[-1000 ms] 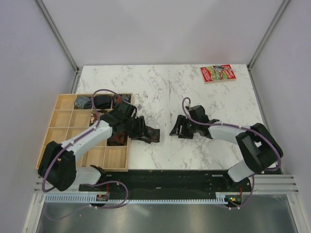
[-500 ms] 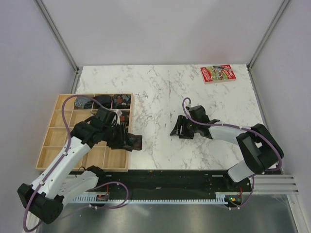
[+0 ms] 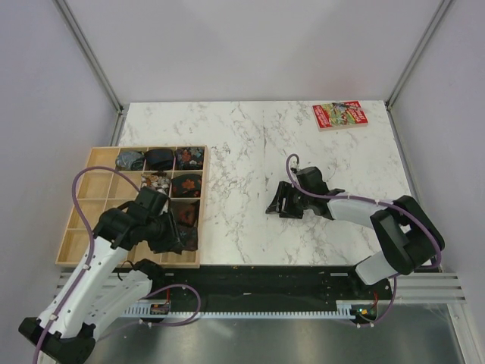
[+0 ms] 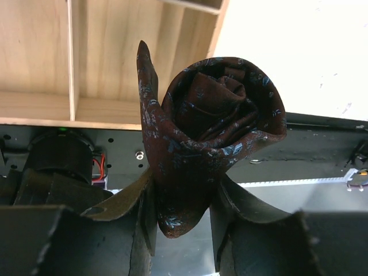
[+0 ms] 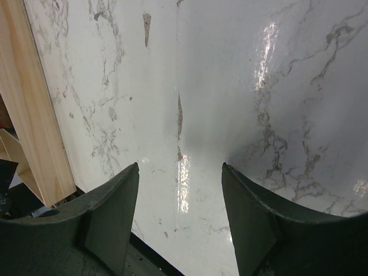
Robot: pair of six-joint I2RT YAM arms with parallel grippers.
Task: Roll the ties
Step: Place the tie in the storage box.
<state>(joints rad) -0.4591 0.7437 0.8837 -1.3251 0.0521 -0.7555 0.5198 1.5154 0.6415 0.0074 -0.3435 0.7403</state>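
I will next lower the rolled dark maroon tie with my left gripper into the tray's near corner section beside the open marble, since the wooden bottom of that section is bare.
My left gripper (image 3: 179,232) is shut on a rolled dark maroon tie and holds it above the near right corner of the wooden tray (image 3: 89,209). In the left wrist view the rolled tie (image 4: 213,121) sits between the fingers as a tight spiral bundle, with the gripper (image 4: 181,202) clamped on its lower end. Several other rolled ties lie in tray compartments, among them one (image 3: 160,158) in the back row and one (image 3: 186,185) in the second row. My right gripper (image 3: 277,203) is open and empty, low over the marble table; in the right wrist view (image 5: 180,172) only bare marble shows between its fingers.
The tray's bare compartments (image 4: 34,57) show behind the held tie. A red printed booklet (image 3: 339,115) lies at the far right of the marble table (image 3: 250,136). The tray's wooden side (image 5: 34,115) shows at the left of the right wrist view.
My left arm has drawn back to the near left, carrying the rolled tie from the table beside the tray to above the tray's near right corner. The right arm has barely moved.
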